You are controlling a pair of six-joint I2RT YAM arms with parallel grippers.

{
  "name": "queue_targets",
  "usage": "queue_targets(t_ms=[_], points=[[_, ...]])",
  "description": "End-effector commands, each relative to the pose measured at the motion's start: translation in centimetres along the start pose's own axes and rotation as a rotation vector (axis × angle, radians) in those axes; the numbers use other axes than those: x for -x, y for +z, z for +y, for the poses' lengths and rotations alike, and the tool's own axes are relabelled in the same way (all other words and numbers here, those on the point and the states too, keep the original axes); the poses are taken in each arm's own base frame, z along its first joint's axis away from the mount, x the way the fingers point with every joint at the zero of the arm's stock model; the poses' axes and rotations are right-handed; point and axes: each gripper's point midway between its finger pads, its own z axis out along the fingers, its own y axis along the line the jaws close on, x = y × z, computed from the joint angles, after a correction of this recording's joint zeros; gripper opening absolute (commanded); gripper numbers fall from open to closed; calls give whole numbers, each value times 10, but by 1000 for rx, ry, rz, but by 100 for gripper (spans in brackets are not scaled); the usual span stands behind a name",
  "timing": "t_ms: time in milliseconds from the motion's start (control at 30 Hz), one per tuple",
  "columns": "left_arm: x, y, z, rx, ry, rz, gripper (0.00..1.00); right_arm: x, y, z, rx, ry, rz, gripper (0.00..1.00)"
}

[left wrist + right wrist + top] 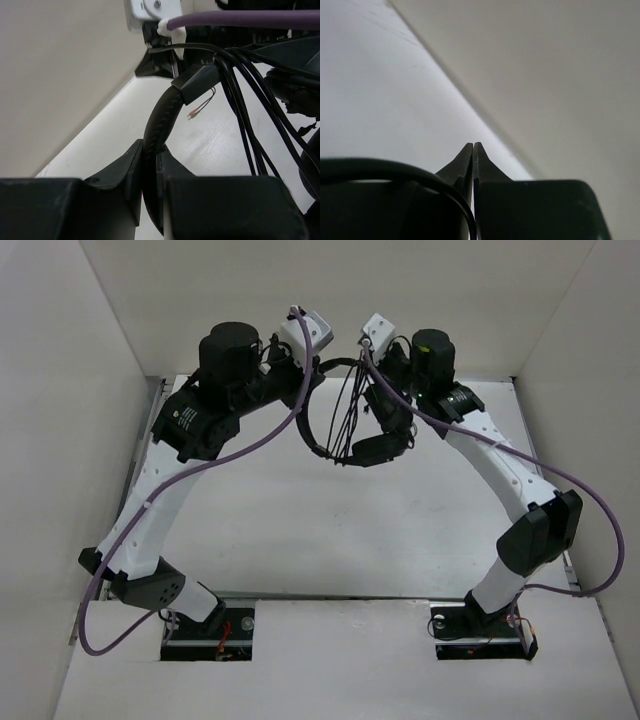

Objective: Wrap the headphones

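Observation:
The loose end of the cable near the plugs still hangs free, so the right gripper should turn and go down onto it, back toward the robot's base.
The black headphones (322, 445) hang in the air between my two raised arms at the back of the table. My left gripper (303, 398) is shut on the padded headband (161, 120), which stands up between the fingertips in the left wrist view, with the gripper (150, 147) high above the table. Several strands of the thin black cable (245, 105) run past an ear cup (382, 450). Small pink and green plugs (192, 114) dangle behind. My right gripper (375, 390), also seen in its wrist view (472, 145), is shut. A loop of cable (440, 182) curves into the base of its jaws.
White walls close in the table (300, 530) at the back and both sides. Thick purple arm cables (250, 445) sag beside each arm. The right wrist view faces the corner of the table and the wall (545, 75).

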Motion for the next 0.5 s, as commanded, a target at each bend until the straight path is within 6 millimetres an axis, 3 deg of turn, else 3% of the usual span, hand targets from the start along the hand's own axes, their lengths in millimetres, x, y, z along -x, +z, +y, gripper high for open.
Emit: queue_targets(t_ms=[0, 200, 467], points=[[58, -20, 2, -11, -40, -185, 0, 8, -4, 53, 229, 267, -61, 9], [76, -26, 20, 35, -79, -245, 0, 26, -27, 126, 534, 561, -129, 17], [109, -46, 54, 131, -116, -355, 0, 46, -60, 195, 799, 838, -190, 26]])
